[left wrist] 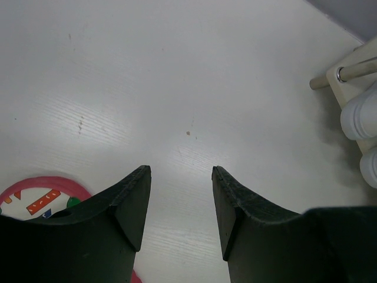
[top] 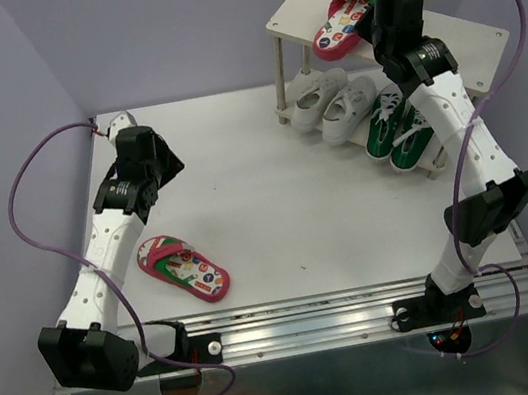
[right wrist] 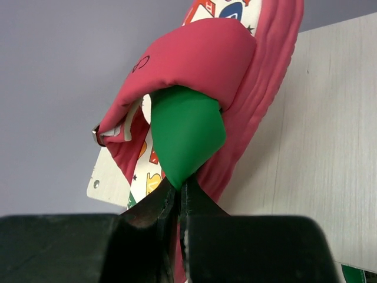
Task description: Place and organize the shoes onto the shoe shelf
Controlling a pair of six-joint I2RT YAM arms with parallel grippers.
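My right gripper turns and shifts toward the end of the top board above the white sneakers next, easing down. This is because the flip-flop's far end sticks out past the board's back edge.
The beige shoe shelf (top: 298, 4) stands at the back right. On its lower tier sit two white sneakers (top: 334, 103) and two green sneakers (top: 396, 127). My right gripper (right wrist: 178, 191) is shut on the green strap (right wrist: 185, 132) of a red-pink flip-flop (top: 342, 27), which it holds just above the top board (right wrist: 330, 153). The second flip-flop (top: 183, 268) lies on the table at the front left; its edge shows in the left wrist view (left wrist: 35, 197). My left gripper (left wrist: 179, 174) is open and empty above the table, behind that flip-flop.
A shelf post (left wrist: 353, 71) and a white sneaker's toe (left wrist: 360, 115) show at the right of the left wrist view. Purple walls close in the table's back and sides. A metal rail (top: 315, 321) runs along the near edge.
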